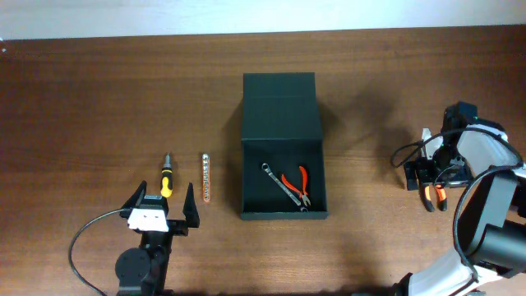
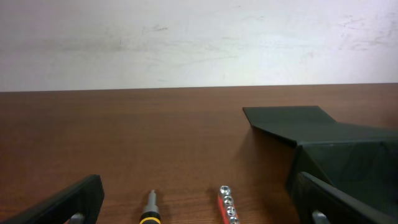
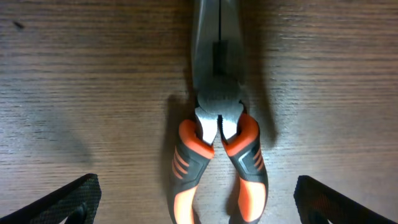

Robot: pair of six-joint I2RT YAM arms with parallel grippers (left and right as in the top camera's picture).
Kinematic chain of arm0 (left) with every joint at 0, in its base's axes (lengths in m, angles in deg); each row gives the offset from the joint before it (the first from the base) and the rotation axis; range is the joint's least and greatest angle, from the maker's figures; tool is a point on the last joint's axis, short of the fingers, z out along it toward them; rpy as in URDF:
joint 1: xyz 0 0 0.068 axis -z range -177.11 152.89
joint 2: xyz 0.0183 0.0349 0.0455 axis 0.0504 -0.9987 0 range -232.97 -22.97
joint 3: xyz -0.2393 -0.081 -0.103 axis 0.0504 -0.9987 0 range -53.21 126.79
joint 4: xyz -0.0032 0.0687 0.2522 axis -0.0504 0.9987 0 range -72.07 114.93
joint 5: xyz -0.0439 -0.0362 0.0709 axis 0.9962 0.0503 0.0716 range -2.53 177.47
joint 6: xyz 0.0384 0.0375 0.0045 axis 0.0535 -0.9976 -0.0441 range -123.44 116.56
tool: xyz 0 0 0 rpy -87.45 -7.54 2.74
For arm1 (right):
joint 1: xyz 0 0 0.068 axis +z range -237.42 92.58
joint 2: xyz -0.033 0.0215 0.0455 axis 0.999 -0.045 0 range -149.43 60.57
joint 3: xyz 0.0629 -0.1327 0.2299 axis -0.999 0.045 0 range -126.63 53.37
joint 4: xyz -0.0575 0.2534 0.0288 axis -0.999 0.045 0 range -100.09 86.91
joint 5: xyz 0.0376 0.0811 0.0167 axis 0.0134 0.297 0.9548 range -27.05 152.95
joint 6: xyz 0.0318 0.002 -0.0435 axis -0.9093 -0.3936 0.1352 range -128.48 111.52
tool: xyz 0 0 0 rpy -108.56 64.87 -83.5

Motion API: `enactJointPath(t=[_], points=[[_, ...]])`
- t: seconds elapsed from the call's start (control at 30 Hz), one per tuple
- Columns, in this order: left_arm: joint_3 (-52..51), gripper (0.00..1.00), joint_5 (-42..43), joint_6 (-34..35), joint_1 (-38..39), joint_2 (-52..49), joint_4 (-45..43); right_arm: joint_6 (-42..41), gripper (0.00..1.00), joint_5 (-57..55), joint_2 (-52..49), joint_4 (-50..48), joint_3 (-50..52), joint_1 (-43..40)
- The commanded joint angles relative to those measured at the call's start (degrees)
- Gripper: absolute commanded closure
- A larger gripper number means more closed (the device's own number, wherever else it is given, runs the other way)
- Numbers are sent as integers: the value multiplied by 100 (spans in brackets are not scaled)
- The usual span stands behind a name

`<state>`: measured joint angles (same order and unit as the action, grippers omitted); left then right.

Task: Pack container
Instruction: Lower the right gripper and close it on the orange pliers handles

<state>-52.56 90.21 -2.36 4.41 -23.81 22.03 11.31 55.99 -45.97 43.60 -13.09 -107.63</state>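
Note:
Both handles are already between my right gripper's open fingers, so I need to ease it outward along the second pliers and close it on the handle tops (image 3: 215,132) beside the pivot.
The black container (image 1: 283,215) stands open at the table's middle, its flap lid (image 1: 279,99) folded back. Inside lie a silver wrench (image 1: 279,182) and orange-handled pliers (image 1: 300,182). My left gripper (image 1: 160,210) is open and empty just in front of a yellow-and-black screwdriver (image 1: 166,177) and a red socket strip (image 1: 205,178). The left wrist view shows the screwdriver (image 2: 151,208) and the strip (image 2: 227,204) between the open fingers (image 2: 202,205), with the container (image 2: 339,146) at the right. My right gripper (image 1: 423,174) is open over a second pair of orange pliers (image 1: 436,196). These pliers (image 3: 217,124) lie flat between its fingers (image 3: 199,205).
The brown wooden table (image 1: 99,99) ends at a pale wall along its far edge (image 1: 123,34). A black cable (image 1: 82,247) loops beside the left arm. Cables (image 1: 403,154) hang by the right arm.

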Motion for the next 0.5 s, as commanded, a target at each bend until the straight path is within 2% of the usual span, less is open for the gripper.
enactJointPath(t=[0.0, 0.27, 0.47], points=[[-15, 1, -4, -90, -31, 46, 42, 188, 1, 138, -83, -114, -70, -87], [-15, 1, -4, -90, -31, 46, 42, 693, 1, 511, -94, -260, -221, -219], [-15, 1, -4, -90, -31, 46, 42, 697, 1, 531, -153, -341, -225, -280]])
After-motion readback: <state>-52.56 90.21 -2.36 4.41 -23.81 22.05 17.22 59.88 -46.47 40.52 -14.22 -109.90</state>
